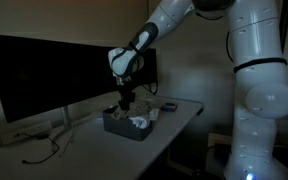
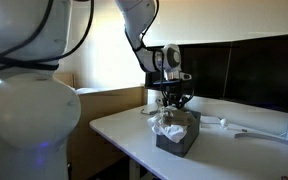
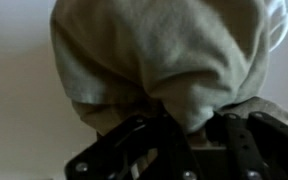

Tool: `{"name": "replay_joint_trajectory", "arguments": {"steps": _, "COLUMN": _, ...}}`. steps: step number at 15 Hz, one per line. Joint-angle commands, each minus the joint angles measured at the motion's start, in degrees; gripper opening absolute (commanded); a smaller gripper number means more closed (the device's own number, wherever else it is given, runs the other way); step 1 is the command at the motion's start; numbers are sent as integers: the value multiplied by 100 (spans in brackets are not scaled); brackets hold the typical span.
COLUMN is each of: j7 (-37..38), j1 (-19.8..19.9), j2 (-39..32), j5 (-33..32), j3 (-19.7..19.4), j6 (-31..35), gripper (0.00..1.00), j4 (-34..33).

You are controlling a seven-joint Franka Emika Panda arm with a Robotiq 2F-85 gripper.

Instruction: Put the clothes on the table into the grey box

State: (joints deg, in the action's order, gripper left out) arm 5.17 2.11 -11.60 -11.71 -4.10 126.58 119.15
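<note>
My gripper lowers the pale cloth [image 3: 164, 50] next, toward the monitor side of the open grey box, to release the cloth.
A grey box [image 1: 119, 128] stands on the white table [image 1: 84, 155] in both exterior views, and it also shows in an exterior view [image 2: 184, 140]. Whitish clothes [image 1: 139, 122] lie bunched in it, seen too in an exterior view [image 2: 167, 127]. My gripper [image 1: 125, 101] hangs straight down just above the box [image 2: 173, 99]. In the wrist view the jaws [image 3: 184, 118] are shut on a pale cloth [image 3: 164, 50] that fills most of the picture and hides what lies below.
A large dark monitor [image 1: 54, 70] stands behind the box, also in an exterior view [image 2: 254, 65]. Cables [image 1: 44, 140] lie on the table beside it. A small white object [image 1: 169, 106] lies past the box. The table's front edge [image 2: 134, 150] is close.
</note>
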Motion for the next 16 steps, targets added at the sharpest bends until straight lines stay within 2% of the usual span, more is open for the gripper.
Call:
{"name": "replay_joint_trajectory", "arguments": {"steps": 1, "j7": 86, "j1": -7, "j2": -558, "j5": -127, "j3": -71, "j6": -197, "gripper": 12, "j4": -242}}
{"name": "replay_joint_trajectory", "arguments": {"steps": 8, "j7": 19, "j1": -13, "j2": -1441, "j5": -166, "j3": -218, "j6": -529, "gripper": 12, "j4": -711}}
{"name": "replay_joint_trajectory", "arguments": {"steps": 15, "j7": -116, "j1": -1, "j2": -1725, "j5": -167, "j3": -215, "j6": -941, "gripper": 11, "j4": -1067}}
{"name": "replay_joint_trajectory", "arguments": {"steps": 16, "j7": -129, "j1": 8, "j2": -1738, "j5": -154, "j3": -207, "j6": -912, "gripper": 27, "j4": -1076}}
